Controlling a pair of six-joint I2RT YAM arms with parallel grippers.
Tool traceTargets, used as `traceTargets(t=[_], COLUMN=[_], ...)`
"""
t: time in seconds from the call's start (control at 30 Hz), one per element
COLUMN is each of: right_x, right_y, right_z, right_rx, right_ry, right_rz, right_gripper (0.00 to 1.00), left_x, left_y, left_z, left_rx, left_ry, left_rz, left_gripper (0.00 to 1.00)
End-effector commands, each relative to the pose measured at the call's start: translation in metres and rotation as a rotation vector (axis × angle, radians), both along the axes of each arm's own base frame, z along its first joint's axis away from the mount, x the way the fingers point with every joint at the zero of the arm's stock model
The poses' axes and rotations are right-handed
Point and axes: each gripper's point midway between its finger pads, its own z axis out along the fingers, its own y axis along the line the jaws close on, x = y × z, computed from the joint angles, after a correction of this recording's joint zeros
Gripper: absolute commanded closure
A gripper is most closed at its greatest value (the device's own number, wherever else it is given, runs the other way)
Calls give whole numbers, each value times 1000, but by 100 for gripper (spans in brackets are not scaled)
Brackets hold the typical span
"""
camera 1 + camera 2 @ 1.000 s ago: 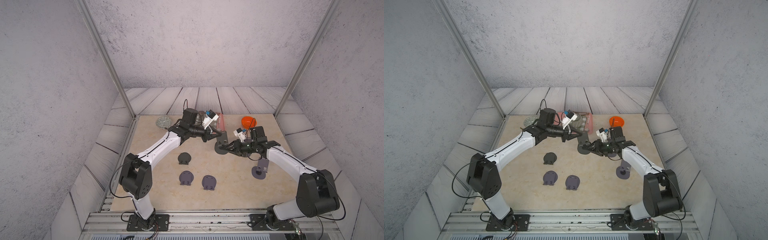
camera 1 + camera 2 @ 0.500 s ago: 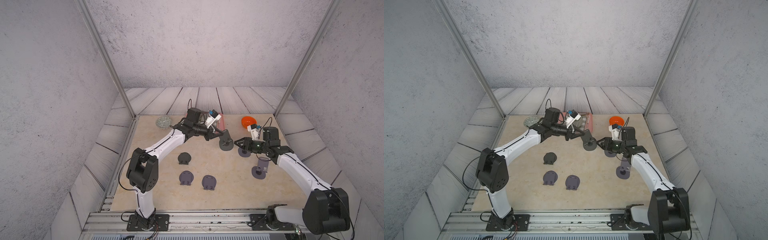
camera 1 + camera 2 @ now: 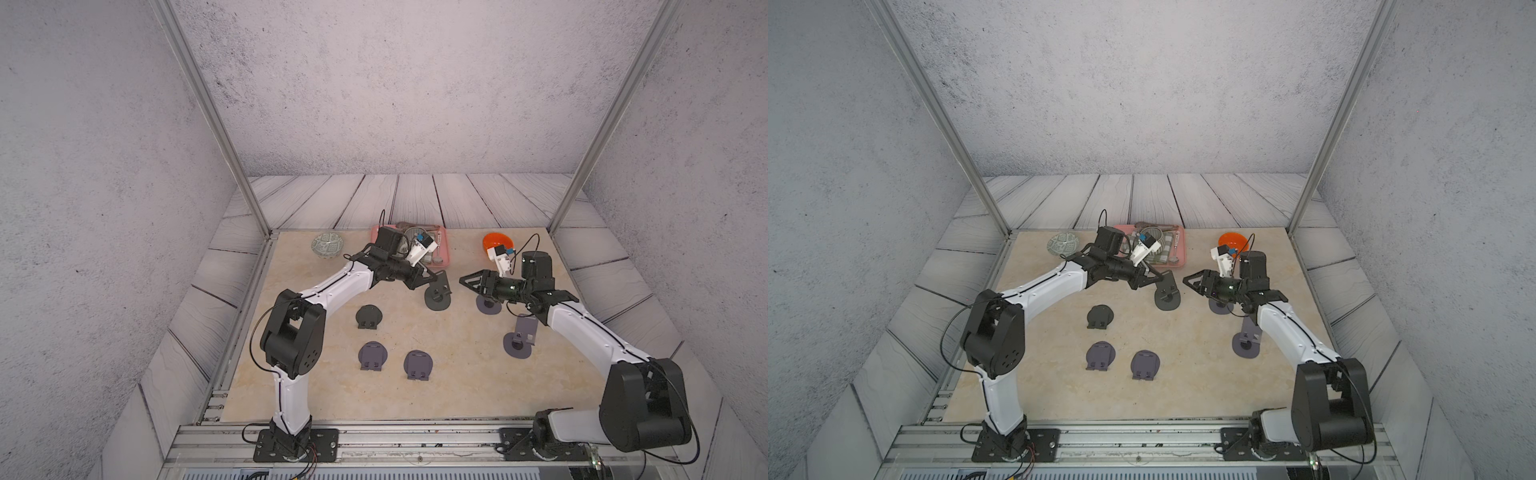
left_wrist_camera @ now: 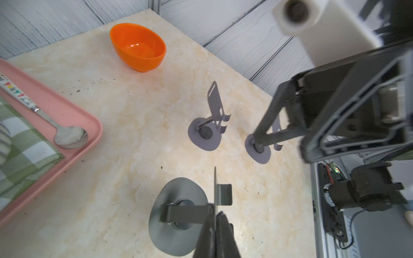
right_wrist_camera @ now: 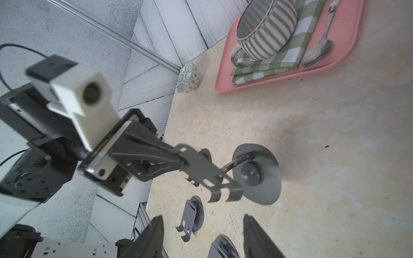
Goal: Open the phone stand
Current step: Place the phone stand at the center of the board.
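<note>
I will next move the stand in my left gripper outward and down onto the tabletop [image 3: 430, 297] [image 4: 144, 211] beside the pink tray and let go, because the stand's back plate is already raised.
A dark grey phone stand [image 3: 437, 300] [image 3: 1168, 300] sits mid-table, unfolded: its round base [image 4: 178, 214] is low at the tabletop and its hooked back plate [image 5: 201, 165] is raised on the hinge arm. Whether the base touches the table I cannot tell. My left gripper [image 3: 436, 277] [image 3: 1163, 278] [image 4: 218, 217] is shut on the edge of that back plate. To the right of the stand and clear of it, my right gripper [image 3: 467, 282] [image 3: 1187, 281] [image 5: 202, 217] stands open with nothing between its fingers.
Three folded stands [image 3: 369, 318] [image 3: 372, 356] [image 3: 418, 365] lie front left. Two unfolded purple-grey stands [image 3: 488, 305] [image 3: 518, 336] stand under and beside the right arm. An orange bowl [image 3: 497, 241], a pink tray [image 3: 442, 259] and a patterned bowl [image 3: 327, 245] line the back.
My right gripper has let go of the stand's base, opened and drawn back to the right. The left gripper keeps its grip on the back plate, and the stand has barely shifted.
</note>
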Motion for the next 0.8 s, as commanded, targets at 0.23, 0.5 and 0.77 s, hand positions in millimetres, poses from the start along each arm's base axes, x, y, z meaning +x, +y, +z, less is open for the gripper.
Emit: traceTargets(t=[0.23,0.5,0.77], right_x=[-6,-11,-17], right_y=[-9,-15,-4], right_z=[17,27,29], right_rx=[-29,-35,15], right_ry=[-116,-187,-151], right_rz=[-54,-90,-18], right_gripper=[46,25,35], left_x=[55,63,69], left_y=[5,3,8], left_z=[-30,-44,-35], left_rx=[13,15,35], left_ry=[3,68,39], left_rz=[8,-17,30], left_gripper=[100,100,79])
